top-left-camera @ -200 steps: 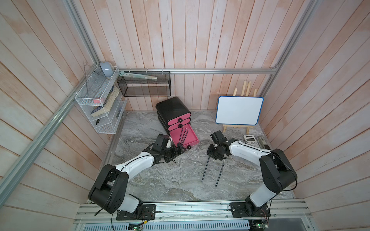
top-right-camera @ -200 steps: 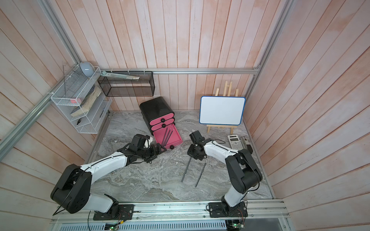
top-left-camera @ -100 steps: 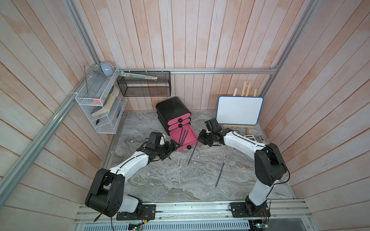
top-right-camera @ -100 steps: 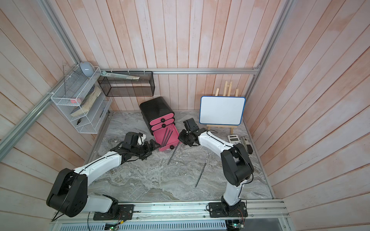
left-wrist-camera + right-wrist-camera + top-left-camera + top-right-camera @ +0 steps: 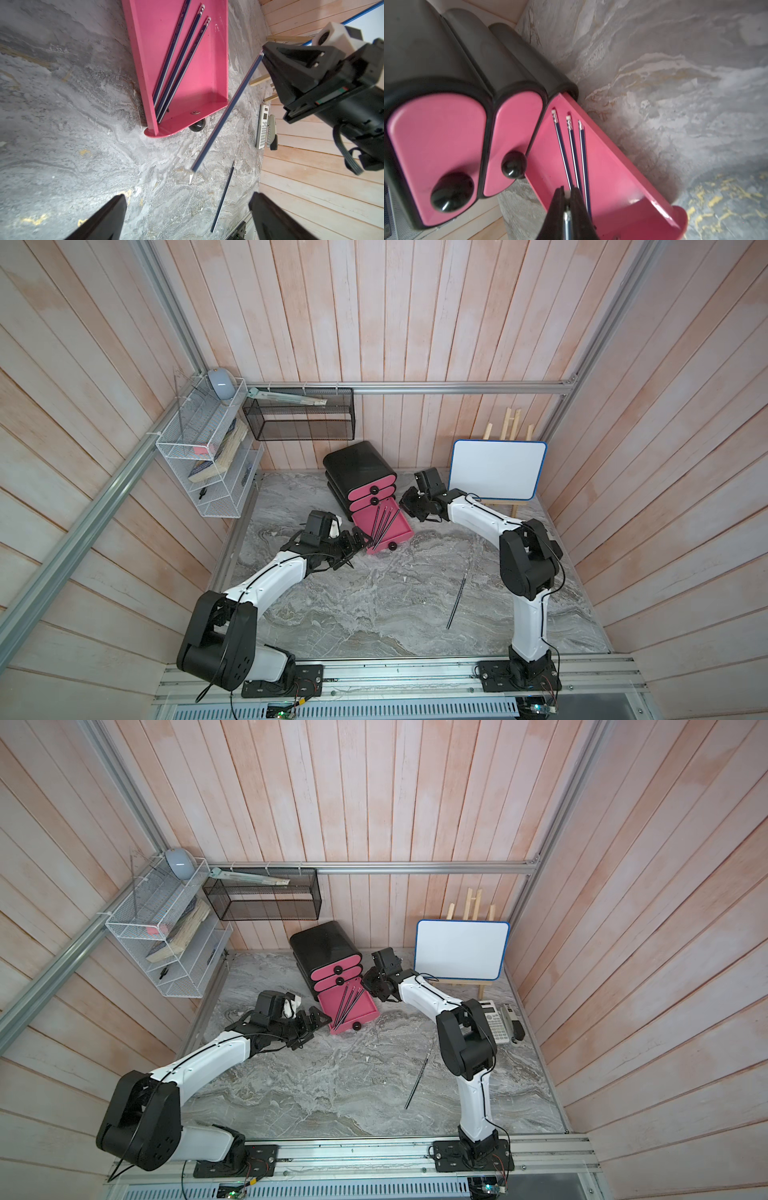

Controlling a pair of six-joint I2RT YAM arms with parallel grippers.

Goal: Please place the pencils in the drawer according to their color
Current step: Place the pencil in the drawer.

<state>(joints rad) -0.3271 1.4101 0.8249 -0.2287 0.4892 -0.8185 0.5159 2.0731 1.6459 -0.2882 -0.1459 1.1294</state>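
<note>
This matching pencil moves in with my right gripper over the open bottom drawer [image 5: 398, 533] [image 5: 604, 182] next, as black pencils lie in it below. Then the pencil comes down and its eraser end is released.
The drawer cabinet [image 5: 357, 464] is black with pink fronts, and its bottom drawer [image 5: 398, 533] is pulled out. Three black pencils [image 5: 571, 149] lie inside it. My right gripper [image 5: 566, 191] is shut on the eraser end of another black pencil [image 5: 226, 114], which slants down over the open drawer with its tip in the air. In a top view the right gripper [image 5: 409, 506] hangs at the drawer's back right edge. My left gripper [image 5: 188, 197] is open and empty, beside the drawer's front left corner [image 5: 359, 541]. One more black pencil [image 5: 456, 602] lies on the marble table [image 5: 374, 614].
A whiteboard on an easel [image 5: 496, 468] stands at the back right, with a calculator and stapler [image 5: 496, 1021] in front of it. A black mesh basket [image 5: 299, 418] and a white wire shelf [image 5: 199, 456] hang on the back and left walls.
My right gripper lifted one pencil off the table and carried it back and left to over the open drawer. One pencil stayed on the table. The left arm hardly moved.
</note>
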